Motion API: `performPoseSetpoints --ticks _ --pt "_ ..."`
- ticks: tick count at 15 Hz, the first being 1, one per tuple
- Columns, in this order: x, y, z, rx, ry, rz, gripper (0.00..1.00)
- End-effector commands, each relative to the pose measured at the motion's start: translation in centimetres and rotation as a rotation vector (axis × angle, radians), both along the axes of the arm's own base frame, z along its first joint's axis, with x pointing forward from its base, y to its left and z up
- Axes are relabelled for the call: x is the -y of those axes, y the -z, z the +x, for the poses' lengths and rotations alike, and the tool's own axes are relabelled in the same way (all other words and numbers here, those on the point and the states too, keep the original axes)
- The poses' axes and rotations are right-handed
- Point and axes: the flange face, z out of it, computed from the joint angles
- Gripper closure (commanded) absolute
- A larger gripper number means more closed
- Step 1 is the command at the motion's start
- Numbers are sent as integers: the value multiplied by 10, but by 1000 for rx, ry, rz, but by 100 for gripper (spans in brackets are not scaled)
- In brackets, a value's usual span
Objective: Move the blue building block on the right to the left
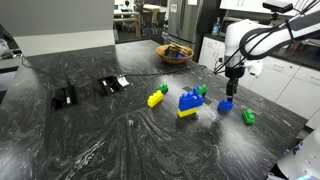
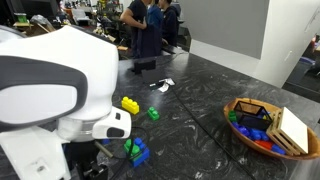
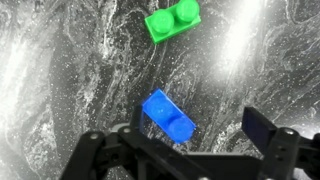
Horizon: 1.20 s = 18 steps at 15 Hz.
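The robot's gripper should turn a little and go down over the small blue block [image 1: 226, 104] [image 3: 169, 116], with its fingers toward the block's long sides, because the block lies slanted.
The small blue building block [image 1: 226, 105] lies flat on the dark marble table [image 1: 100, 140], to the right of the larger blue block on a yellow base [image 1: 188, 102]. My gripper [image 1: 232, 90] hangs just above it, open and empty. In the wrist view the blue block [image 3: 168, 115] lies between the open fingers [image 3: 200, 128], close to the left finger and not touching the right one. A small green block [image 3: 172, 22] lies beyond it; it also shows in an exterior view [image 1: 248, 117].
A yellow block [image 1: 156, 98] and a green block [image 1: 163, 89] lie left of the blue-yellow stack. A bowl [image 1: 175, 53] of toys stands at the back, also seen in the other exterior view [image 2: 265, 125]. Two black objects [image 1: 64, 96] lie at the left.
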Motion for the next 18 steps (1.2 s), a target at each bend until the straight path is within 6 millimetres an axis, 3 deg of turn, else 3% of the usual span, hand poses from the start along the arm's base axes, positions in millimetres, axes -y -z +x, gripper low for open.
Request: performPoseSetpoints --ticks 1,3,9,18 --pt "0 -1 0 -1 0 0 0" --pt "0 -1 0 -1 0 0 0" --pt "0 7 -2 23 -225 -38 0" --pt "-15 49 -10 71 -404 -24 0"
